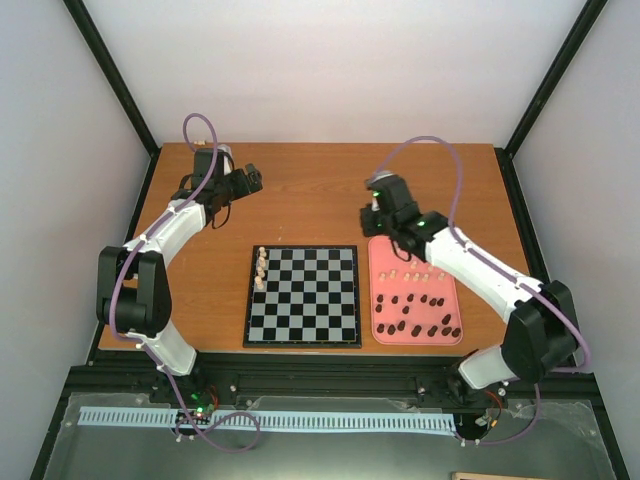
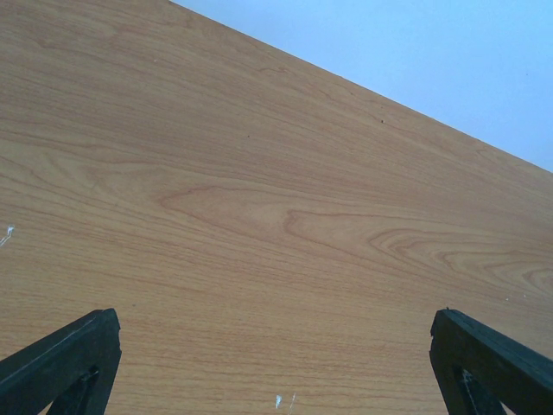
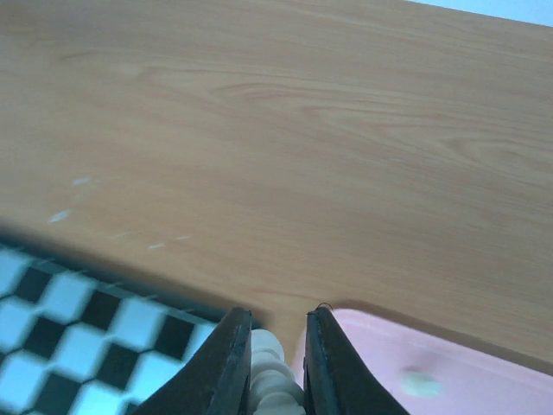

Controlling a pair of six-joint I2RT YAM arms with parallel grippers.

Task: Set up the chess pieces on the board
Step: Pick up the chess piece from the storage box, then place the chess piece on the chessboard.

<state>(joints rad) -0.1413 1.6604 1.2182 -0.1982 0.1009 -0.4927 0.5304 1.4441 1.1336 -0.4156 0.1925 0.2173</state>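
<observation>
The robot's right gripper will move back and to the left in the top view, lowering onto the row's next empty square (image 1: 257, 299) to release, as the cream row stops midway.
The black and grey chessboard (image 1: 303, 297) lies at the table's middle, with several cream pieces (image 1: 261, 268) standing along its left edge. The pink tray (image 1: 414, 330) to its right holds several dark brown pieces (image 1: 412, 315) and a few cream ones (image 1: 416, 274). My right gripper (image 1: 374, 222) hovers over the tray's far left corner, shut on a cream piece (image 3: 275, 380) held between its fingers (image 3: 324, 363). The board's corner (image 3: 86, 328) and the tray (image 3: 449, 380) show below it. My left gripper (image 1: 250, 180) is open and empty over bare wood at the far left, its fingertips (image 2: 69, 359) wide apart.
The wooden table (image 1: 330, 190) ends at black frame posts (image 1: 120, 70) and white walls. A white toothed strip (image 1: 270, 421) lies below the table's front edge. The left wrist view shows only bare table (image 2: 259, 216).
</observation>
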